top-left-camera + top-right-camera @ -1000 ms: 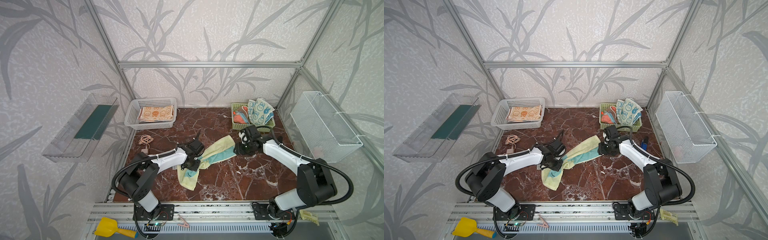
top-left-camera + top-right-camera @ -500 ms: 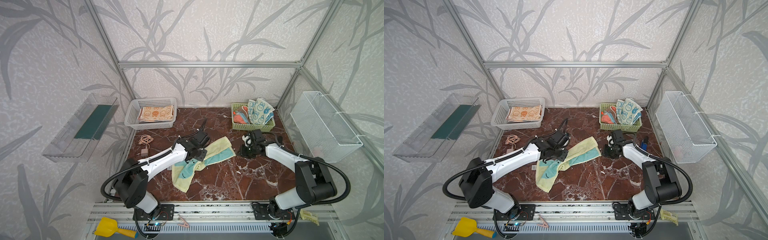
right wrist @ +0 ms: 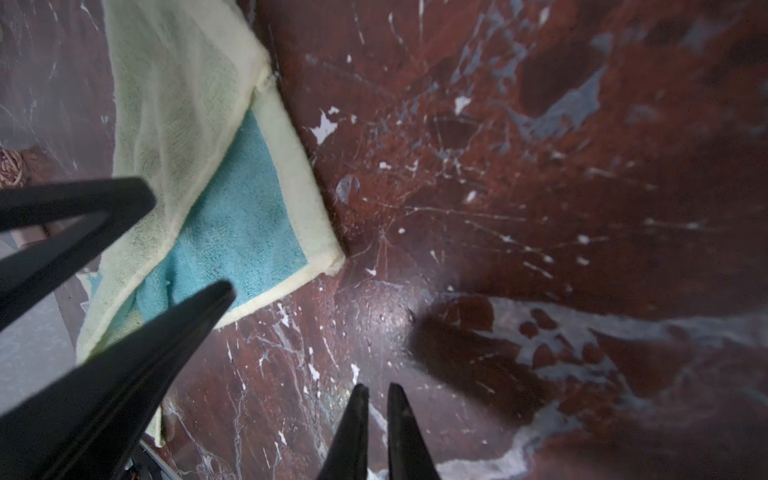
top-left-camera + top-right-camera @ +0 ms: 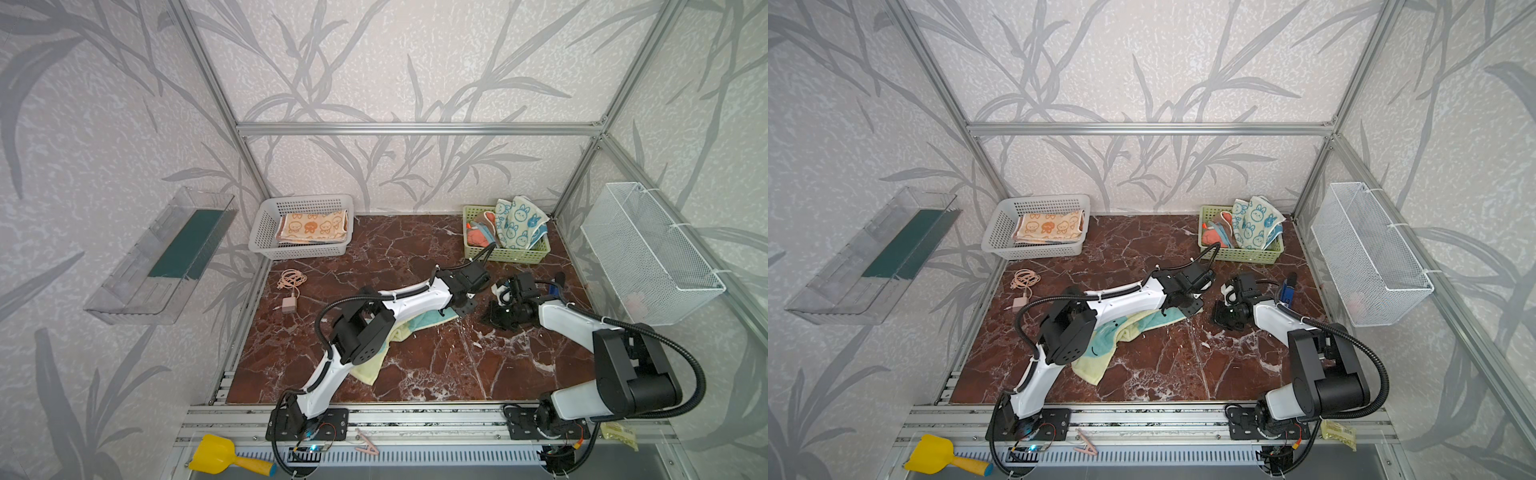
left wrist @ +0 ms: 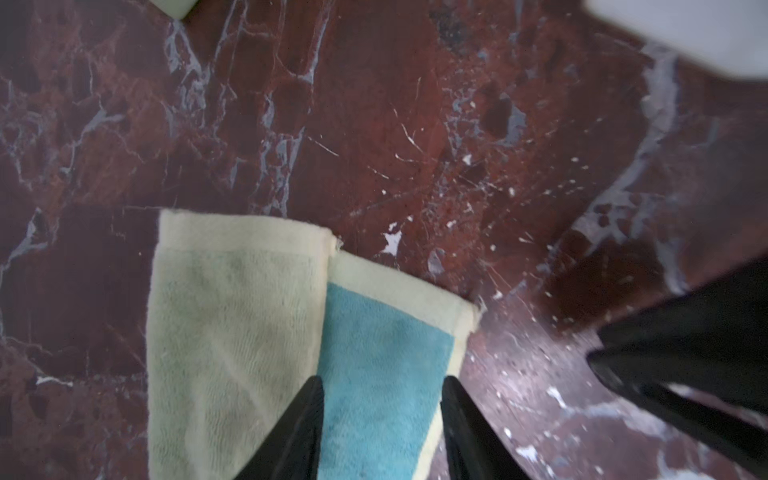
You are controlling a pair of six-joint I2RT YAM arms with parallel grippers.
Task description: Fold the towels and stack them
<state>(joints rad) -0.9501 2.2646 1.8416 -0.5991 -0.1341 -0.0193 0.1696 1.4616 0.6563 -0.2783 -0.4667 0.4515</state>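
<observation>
The left gripper moves outward off the teal part and lowers onto that fold next, since the lapped edge near its end (image 5: 323,280) lies below and outward of it.
A teal towel with a cream border (image 4: 419,322) (image 4: 1104,345) lies in a long rumpled diagonal strip on the marble table, partly under the left arm. Its far end shows one long edge lapped over the teal face (image 5: 232,316) (image 3: 237,224). My left gripper (image 4: 463,305) (image 4: 1187,307) (image 5: 380,380) hovers open over that end, fingers apart above the teal part. My right gripper (image 4: 496,318) (image 4: 1225,318) (image 3: 378,386) is shut on nothing, over bare marble just right of the towel's corner. An orange bunny towel (image 4: 311,224) lies folded in the white basket (image 4: 299,203). A white blue-bunny towel (image 4: 519,222) and an orange one (image 4: 478,237) sit crumpled in the green basket (image 4: 505,253).
A coiled cable with charger (image 4: 291,286) lies at the table's left side. A small blue object (image 4: 552,289) sits behind the right arm. A wire basket (image 4: 648,253) hangs on the right wall, a clear shelf (image 4: 162,253) on the left wall.
My left gripper has travelled from the towel's near part to its far right end and opened. My right gripper has shut and drawn back right, off the towel.
</observation>
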